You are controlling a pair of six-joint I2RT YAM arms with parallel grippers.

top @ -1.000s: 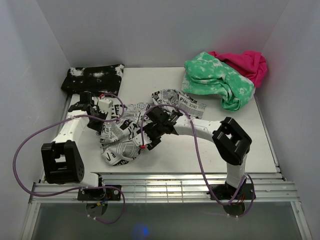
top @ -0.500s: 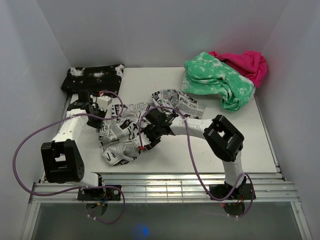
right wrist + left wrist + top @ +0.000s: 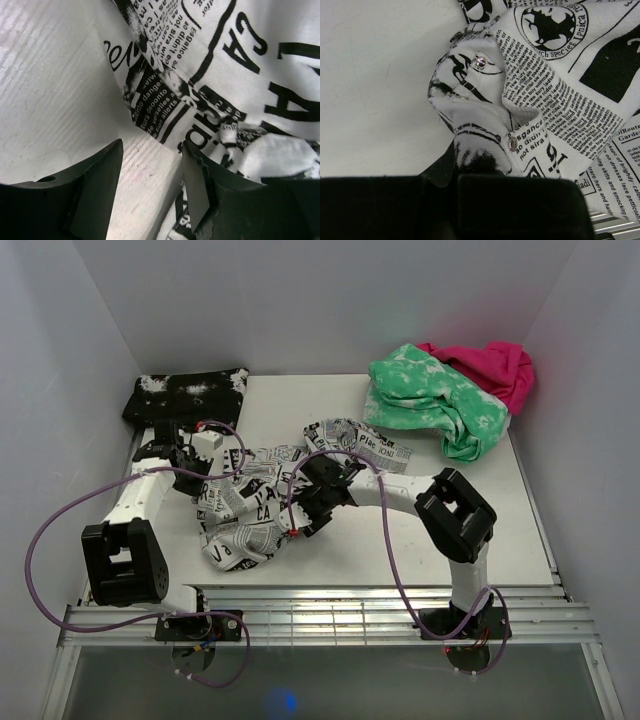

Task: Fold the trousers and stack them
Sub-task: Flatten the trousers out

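I will draw the trousers slightly back toward the slatted bar with my left gripper and release them there, because they lie crumpled, bunched by the metal snaps.
The trousers, white with black newspaper print, lie crumpled at the table's left middle, with one leg reaching back right toward the table's centre. My left gripper is at their left edge. In the left wrist view a bunched fold of the trousers with metal snaps runs into my left gripper, which is shut on it. My right gripper is low at the trousers' right edge. In the right wrist view it is open over bare table, the trousers against its right finger.
A black white-speckled folded garment lies at the back left. A green-and-white mottled garment and a pink one are heaped at the back right. Grey walls close three sides; a slatted rail runs along the front edge.
My right gripper has come down toward the table at the trousers' right edge and its elbow has swung slightly. My left gripper has barely moved, still holding the cloth.
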